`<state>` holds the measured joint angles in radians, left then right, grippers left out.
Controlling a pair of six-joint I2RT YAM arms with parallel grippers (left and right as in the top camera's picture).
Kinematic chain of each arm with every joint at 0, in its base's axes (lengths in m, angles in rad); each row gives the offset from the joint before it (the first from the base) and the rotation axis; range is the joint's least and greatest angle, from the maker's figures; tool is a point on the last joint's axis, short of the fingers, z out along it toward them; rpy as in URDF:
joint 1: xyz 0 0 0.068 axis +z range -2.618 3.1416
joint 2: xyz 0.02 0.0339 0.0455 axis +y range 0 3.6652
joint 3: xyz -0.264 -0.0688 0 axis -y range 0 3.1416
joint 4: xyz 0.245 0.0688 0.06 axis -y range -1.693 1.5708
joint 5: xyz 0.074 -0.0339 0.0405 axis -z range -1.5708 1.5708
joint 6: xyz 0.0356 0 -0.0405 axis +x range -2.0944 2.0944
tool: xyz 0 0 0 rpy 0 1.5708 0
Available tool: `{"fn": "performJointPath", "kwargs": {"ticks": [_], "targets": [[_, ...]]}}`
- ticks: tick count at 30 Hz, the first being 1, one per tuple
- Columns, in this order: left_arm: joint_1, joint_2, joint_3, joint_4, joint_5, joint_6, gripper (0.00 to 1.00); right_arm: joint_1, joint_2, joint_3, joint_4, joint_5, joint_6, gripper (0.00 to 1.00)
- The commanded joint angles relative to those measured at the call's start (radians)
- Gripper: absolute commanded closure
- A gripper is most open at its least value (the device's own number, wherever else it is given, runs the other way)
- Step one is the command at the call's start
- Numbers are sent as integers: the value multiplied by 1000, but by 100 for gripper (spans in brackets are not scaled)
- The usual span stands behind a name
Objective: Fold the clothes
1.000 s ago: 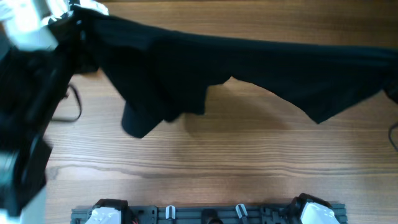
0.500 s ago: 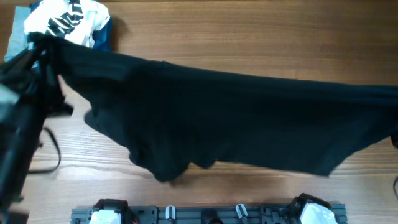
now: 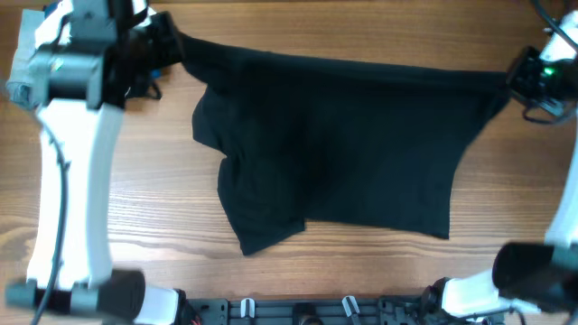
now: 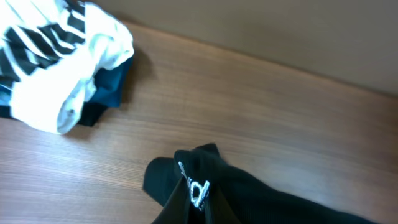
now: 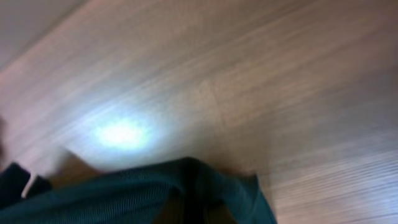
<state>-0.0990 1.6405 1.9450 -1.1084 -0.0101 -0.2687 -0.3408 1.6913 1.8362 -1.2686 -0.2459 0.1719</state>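
The shirt's upper edge still hangs raised. My left gripper will next move down toward the right in the overhead view, onto the shirt's draped side, and let go of the shirt's corner.
The black shirt hangs stretched across the table between my two grippers, its lower edge draped on the wood. My left gripper is shut on the shirt's top left corner; the left wrist view shows the pinched cloth with a bit of white lettering. My right gripper is shut on the top right corner; the right wrist view shows the bunched dark cloth over the wood. The fingertips are hidden by fabric in both wrist views.
A pile with a white garment with black lettering on top of navy folded cloth lies at the far left of the table. A black rail with clips runs along the front edge.
Both arms have moved inward and toward the back, bringing the shirt's top edge down. The shirt now hangs shorter and narrower, its lower part resting on the table.
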Motion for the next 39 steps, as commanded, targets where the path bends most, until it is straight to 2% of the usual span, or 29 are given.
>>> {"fn": "performJointPath", "kwargs": {"ticks": [1, 3, 10, 18, 23, 30, 39], "targets": [[16, 133, 6, 70, -92, -2, 96, 6, 152, -47, 154, 34, -41, 96], [9, 257, 6, 170, -92, -2, 96, 35, 302, -47, 359, 24, -41, 96], [-4, 409, 6, 394, -92, -2, 96, 58, 470, -47, 656, 8, -8, 96], [-6, 484, 6, 625, -92, -2, 96, 58, 496, -47, 839, 8, -12, 96], [-16, 512, 6, 737, -92, -2, 96, 66, 496, -47, 894, 11, -12, 96], [-56, 533, 6, 732, -92, -2, 96, 69, 496, -47, 880, 37, -16, 96], [-69, 533, 6, 457, -73, -1, 96, 68, 489, -47, 669, -8, -135, 96]]}}
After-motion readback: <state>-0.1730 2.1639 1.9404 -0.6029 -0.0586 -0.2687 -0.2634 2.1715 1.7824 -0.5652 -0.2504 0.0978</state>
